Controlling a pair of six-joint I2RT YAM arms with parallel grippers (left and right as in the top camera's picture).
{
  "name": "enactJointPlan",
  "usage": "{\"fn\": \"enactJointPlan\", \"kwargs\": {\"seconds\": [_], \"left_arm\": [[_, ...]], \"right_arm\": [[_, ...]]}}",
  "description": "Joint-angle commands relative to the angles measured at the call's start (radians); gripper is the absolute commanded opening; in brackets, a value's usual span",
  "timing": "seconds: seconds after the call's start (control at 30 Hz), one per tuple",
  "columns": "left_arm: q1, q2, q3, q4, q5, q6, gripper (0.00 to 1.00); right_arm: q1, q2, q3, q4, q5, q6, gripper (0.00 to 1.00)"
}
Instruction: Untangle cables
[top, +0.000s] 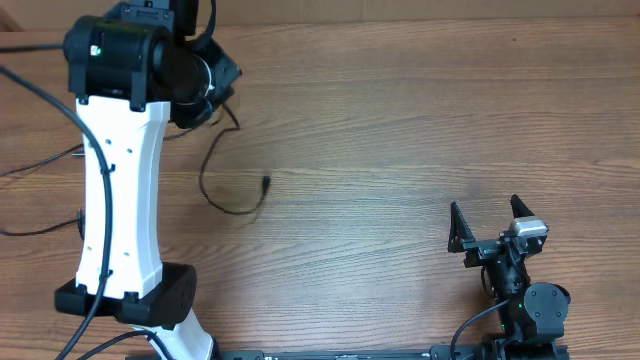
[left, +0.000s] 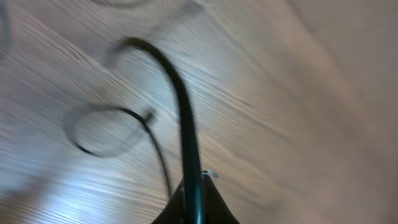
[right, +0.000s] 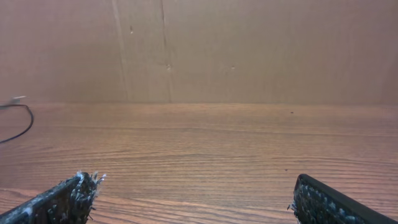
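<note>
To get closer to the wood before opening, my left gripper needs to lower and draw back a little toward the arm's base first.
In the left wrist view my left gripper is shut on a black cable, which arcs up out of the jaws and bends left. A thinner cable loop lies blurred on the wood beyond it. From overhead, the left gripper sits at the top left, mostly hidden under its arm. A thin black cable hangs from it, curves across the table and ends in a small plug. My right gripper stands open at the lower right with nothing between its fingers. It is far from the cables.
The white left arm stretches from its base at the bottom left to the top left. Thicker black arm wires and thin cords trail off the left edge. A cable end shows far left in the right wrist view. A brown wall backs the table.
</note>
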Motion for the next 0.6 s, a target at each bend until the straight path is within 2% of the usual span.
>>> {"fn": "enactJointPlan", "kwargs": {"seconds": [0.0, 0.17, 0.57], "left_arm": [[0.0, -0.005, -0.062, -0.002, -0.122, 0.207, 0.04], [0.007, -0.005, -0.16, -0.002, -0.288, 0.213, 0.04], [0.015, -0.005, -0.196, -0.002, -0.356, 0.221, 0.04]], "right_arm": [[-0.002, -0.002, -0.01, 0.005, 0.005, -0.005, 1.0], [-0.002, -0.002, -0.01, 0.005, 0.005, -0.005, 1.0], [-0.002, -0.002, -0.01, 0.005, 0.005, -0.005, 1.0]]}}
